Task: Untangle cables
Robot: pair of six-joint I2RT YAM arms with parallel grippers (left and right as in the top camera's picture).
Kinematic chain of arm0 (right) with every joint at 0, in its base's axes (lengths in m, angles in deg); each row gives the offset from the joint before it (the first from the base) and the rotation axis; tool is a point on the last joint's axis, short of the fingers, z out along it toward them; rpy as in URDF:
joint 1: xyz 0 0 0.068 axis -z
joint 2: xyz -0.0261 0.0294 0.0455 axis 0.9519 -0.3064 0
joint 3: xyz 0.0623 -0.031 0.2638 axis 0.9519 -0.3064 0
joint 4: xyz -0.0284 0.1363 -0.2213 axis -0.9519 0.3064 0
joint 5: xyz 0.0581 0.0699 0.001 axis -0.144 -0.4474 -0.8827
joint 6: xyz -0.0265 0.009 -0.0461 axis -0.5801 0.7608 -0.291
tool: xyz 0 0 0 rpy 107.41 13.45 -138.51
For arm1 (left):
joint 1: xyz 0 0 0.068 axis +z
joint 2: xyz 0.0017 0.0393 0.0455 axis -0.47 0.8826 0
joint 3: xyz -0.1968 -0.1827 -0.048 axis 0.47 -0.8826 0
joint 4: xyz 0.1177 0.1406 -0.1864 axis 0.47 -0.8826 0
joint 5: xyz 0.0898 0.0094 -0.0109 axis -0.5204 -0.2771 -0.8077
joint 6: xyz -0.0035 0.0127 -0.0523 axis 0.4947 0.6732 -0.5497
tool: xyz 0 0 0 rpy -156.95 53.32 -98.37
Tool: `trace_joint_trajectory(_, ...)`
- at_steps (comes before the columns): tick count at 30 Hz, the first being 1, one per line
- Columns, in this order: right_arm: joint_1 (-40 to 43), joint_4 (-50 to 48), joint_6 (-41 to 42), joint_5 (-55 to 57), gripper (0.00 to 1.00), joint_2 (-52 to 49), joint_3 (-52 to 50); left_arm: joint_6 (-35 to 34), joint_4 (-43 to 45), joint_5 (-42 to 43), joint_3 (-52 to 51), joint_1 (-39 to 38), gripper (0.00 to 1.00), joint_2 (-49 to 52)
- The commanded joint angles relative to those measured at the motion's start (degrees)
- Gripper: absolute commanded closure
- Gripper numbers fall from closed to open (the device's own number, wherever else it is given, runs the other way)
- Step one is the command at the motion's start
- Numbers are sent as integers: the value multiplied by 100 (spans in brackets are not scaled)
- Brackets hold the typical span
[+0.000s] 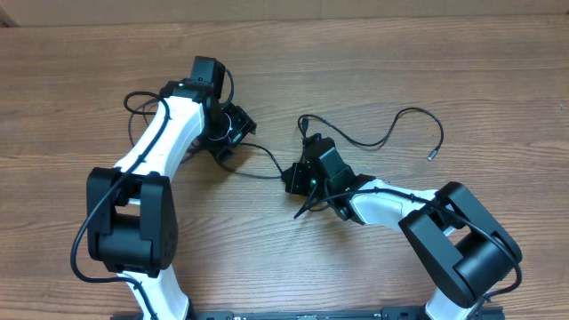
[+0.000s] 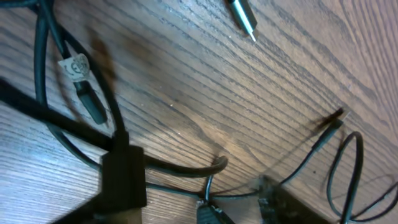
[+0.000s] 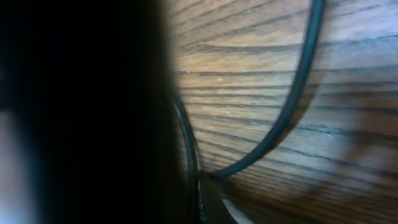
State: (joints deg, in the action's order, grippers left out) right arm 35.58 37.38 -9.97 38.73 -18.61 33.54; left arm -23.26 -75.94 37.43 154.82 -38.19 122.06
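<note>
My right gripper holds the second thin cable, which still runs into loops, so it should next carry the cable up and away from my left gripper and then release it.
Two thin black cables lie on the wooden table. One cable (image 1: 391, 132) snakes from the middle out to a plug end (image 1: 433, 155) at the right. Another stretch of cable (image 1: 263, 169) runs between my two grippers. My right gripper (image 1: 294, 177) is shut on the cable; in the right wrist view the cord (image 3: 298, 87) curves down into the closed jaws (image 3: 199, 186). My left gripper (image 1: 235, 132) is closing, its fingers (image 2: 124, 183) still apart with a thin cable (image 2: 209, 184) and plug between them. A labelled cable (image 2: 74, 66) and a plug tip (image 2: 244, 14) lie beyond.
A loop of cord (image 1: 133, 100) lies left of the left arm. The left arm's white link (image 1: 164, 142) stretches up from the front left, and the right arm's black base (image 1: 458, 240) sits at the front right. The table's back edge (image 1: 356, 20) runs along the top.
</note>
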Motion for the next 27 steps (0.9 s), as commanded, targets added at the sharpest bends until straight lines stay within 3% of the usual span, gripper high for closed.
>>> trace_joint_trajectory(1, 129, -42, -201, -640, 96, 46, 122, 39, -15, -339, -129, -48, 55, 83)
trace_joint_trajectory(6, 566, 621, -682, -1585, 96, 743, 162, 96, -142, -769, -129, 101, 82, 83)
trace_joint_trajectory(8, 820, 1099, -966, -1580, 96, 1263, 162, 96, -236, -918, -129, 173, 85, 81)
trace_joint_trajectory(13, 1539, 2074, -1613, -1580, 96, 2848, 201, 96, -413, -1375, -210, 227, 80, 83)
trace_joint_trajectory(18, 2382, 2726, -1707, -1580, 96, 4273, 275, 92, -219, -1558, -605, 225, 75, 83)
trace_joint_trajectory(27, 3403, 3209, -1834, -1862, 96, 5549, 282, 33, 802, -1576, -1749, 236, 70, 92)
